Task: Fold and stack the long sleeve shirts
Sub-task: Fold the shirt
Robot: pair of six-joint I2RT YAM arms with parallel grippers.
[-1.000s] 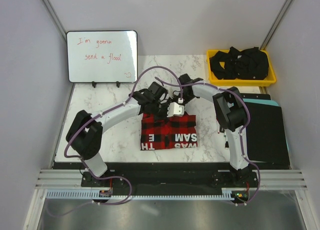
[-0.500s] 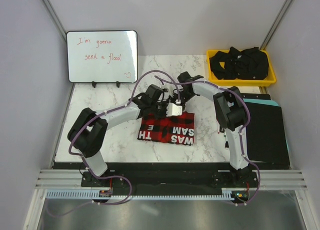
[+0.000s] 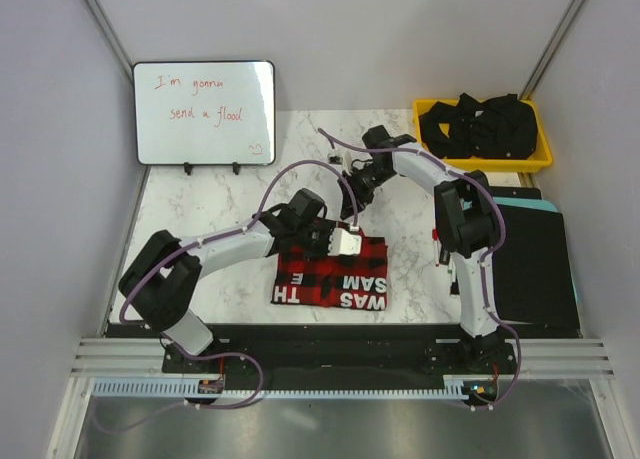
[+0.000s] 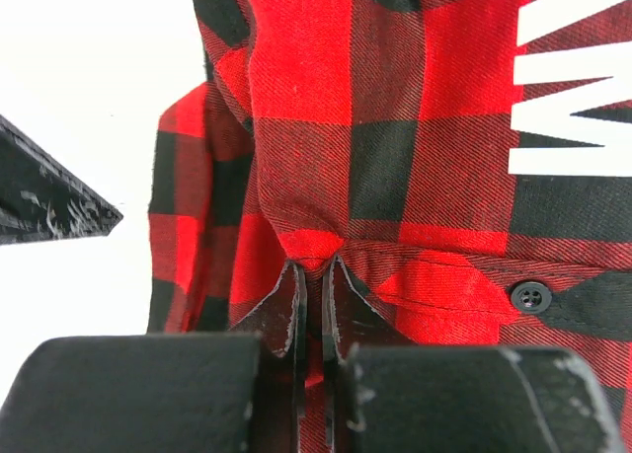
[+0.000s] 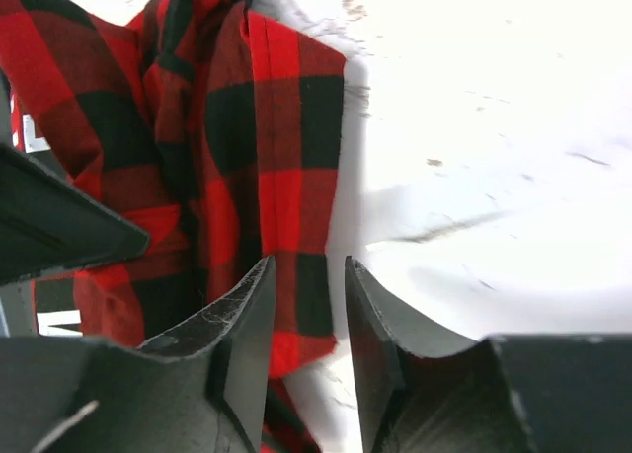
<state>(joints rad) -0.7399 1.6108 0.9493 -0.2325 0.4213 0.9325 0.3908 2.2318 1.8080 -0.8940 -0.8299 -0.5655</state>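
Note:
The cloth (image 4: 395, 127) along the shirt's far edge lies bunched. My left gripper needs to carry the pinched fold of the shirt outward next, toward the marble beyond that edge.
One red-and-black check long sleeve shirt (image 3: 330, 279) lies folded on the marble table, with white letters showing on its near part. My left gripper (image 3: 345, 242) is over the shirt's far edge. In the left wrist view its jaws (image 4: 316, 270) are shut on a pinched fold of the cloth (image 4: 395, 127), next to a black button (image 4: 532, 295). My right gripper (image 3: 355, 189) hovers beyond the shirt's far edge. Its jaws (image 5: 308, 265) are open and empty, and the shirt's edge (image 5: 267, 147) lies below them.
A whiteboard (image 3: 203, 112) stands at the back left. A yellow bin (image 3: 540, 159) with black garments (image 3: 482, 127) sits at the back right. A dark mat (image 3: 535, 264) lies along the right side. The marble top (image 3: 210, 219) shows to the left of the shirt.
The left gripper has drawn the shirt toward the near edge, holding its far edge. The right gripper has moved back toward the far side, away from the cloth.

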